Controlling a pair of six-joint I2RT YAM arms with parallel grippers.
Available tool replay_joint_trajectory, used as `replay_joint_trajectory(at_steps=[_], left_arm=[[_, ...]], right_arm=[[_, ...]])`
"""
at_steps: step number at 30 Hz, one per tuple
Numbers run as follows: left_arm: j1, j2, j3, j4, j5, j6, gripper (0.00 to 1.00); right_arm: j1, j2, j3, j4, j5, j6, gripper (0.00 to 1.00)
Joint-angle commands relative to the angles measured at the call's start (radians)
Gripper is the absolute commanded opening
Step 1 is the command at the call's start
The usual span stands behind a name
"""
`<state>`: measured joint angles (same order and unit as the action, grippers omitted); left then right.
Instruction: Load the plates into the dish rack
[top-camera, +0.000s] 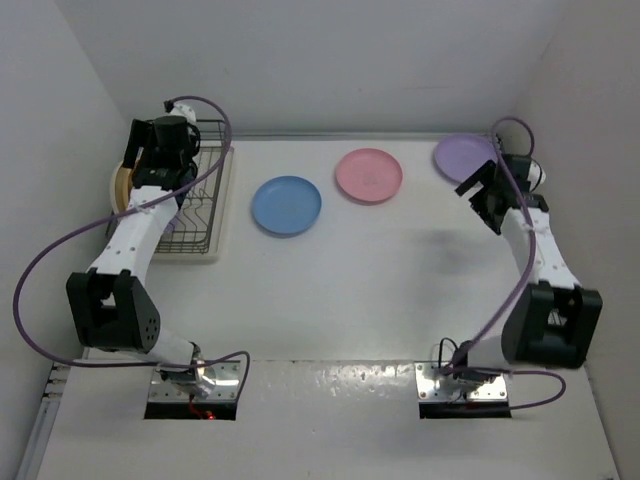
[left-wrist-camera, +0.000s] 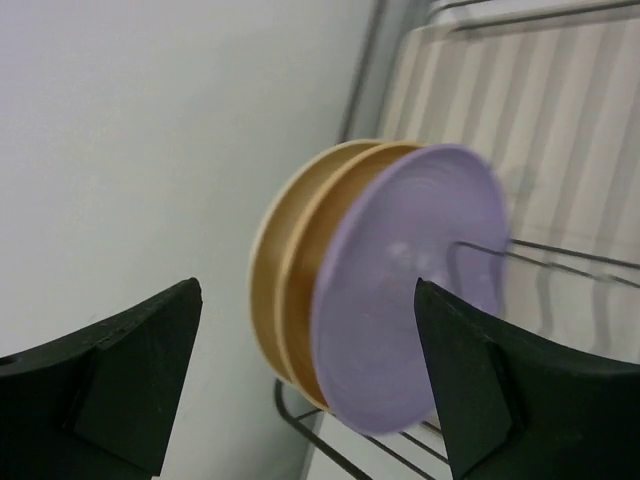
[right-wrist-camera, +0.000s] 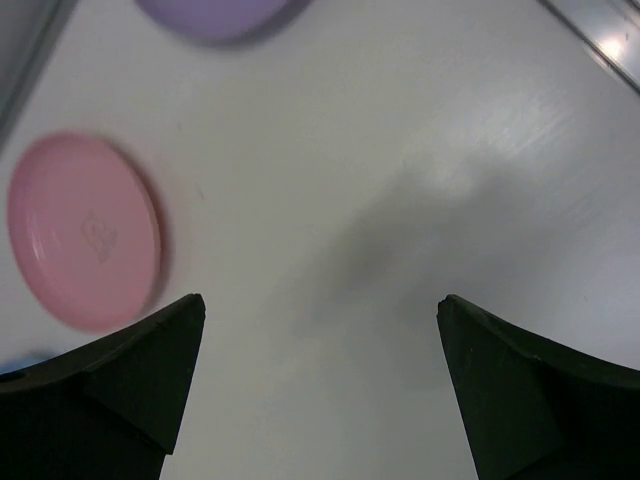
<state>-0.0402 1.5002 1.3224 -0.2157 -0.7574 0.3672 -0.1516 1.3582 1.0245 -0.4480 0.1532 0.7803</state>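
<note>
The right gripper moves down and reaches outward to the second purple plate next, onto its rim farthest from the pink plate (top-camera: 369, 175).
Three plates stand on edge in the dish rack (left-wrist-camera: 330, 440): a purple plate (left-wrist-camera: 410, 290), an orange-yellow plate (left-wrist-camera: 300, 290) and a cream plate (left-wrist-camera: 260, 260). My left gripper (left-wrist-camera: 308, 290) hovers open over them, its jaws wide and touching none. From above, the left gripper (top-camera: 152, 168) hangs over the rack (top-camera: 205, 215). A blue plate (top-camera: 286, 205), a pink plate (top-camera: 369, 175) and a second purple plate (top-camera: 460, 157) lie flat on the table. My right gripper (right-wrist-camera: 320, 300) is open and empty over bare table, to the right of the pink plate (right-wrist-camera: 82, 230).
The rack sits on a cream ribbed tray (left-wrist-camera: 540, 100) against the left wall. White walls close the table at the left, back and right. The right gripper (top-camera: 487, 197) hangs near the far right corner, just in front of the purple plate (right-wrist-camera: 215, 15).
</note>
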Motion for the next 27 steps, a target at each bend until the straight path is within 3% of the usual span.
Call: replay_joint_trajectory(at_steps=[1, 3, 8, 12, 19, 23, 27], left_arm=[[0.002, -0.080, 0.086, -0.266, 0.323, -0.097, 0.92], [0.002, -0.103, 0.098, -0.347, 0.456, -0.097, 0.92], [-0.016, -0.107, 0.139, -0.558, 0.592, -0.097, 0.92], [-0.067, -0.107, 0.130, -0.617, 0.592, -0.097, 0.92], [-0.136, 0.029, 0.313, -0.672, 0.581, -0.172, 0.92], [-0.156, 0.104, 0.414, -0.685, 0.543, -0.191, 0.92], [-0.185, 0.138, 0.460, -0.705, 0.500, -0.191, 0.92]], right_arm=[[-0.071, 0.148, 0.179, 0.083, 0.023, 0.151, 1.00], [-0.094, 0.287, 0.226, 0.097, 0.042, 0.200, 1.00], [-0.123, 0.554, 0.455, 0.127, 0.124, 0.261, 0.95], [-0.140, 0.726, 0.604, 0.161, 0.173, 0.292, 0.90], [-0.161, 0.981, 0.721, 0.259, 0.140, 0.358, 0.80], [-0.157, 1.073, 0.816, 0.189, 0.135, 0.437, 0.74], [-0.152, 1.122, 0.816, 0.177, 0.147, 0.565, 0.59]])
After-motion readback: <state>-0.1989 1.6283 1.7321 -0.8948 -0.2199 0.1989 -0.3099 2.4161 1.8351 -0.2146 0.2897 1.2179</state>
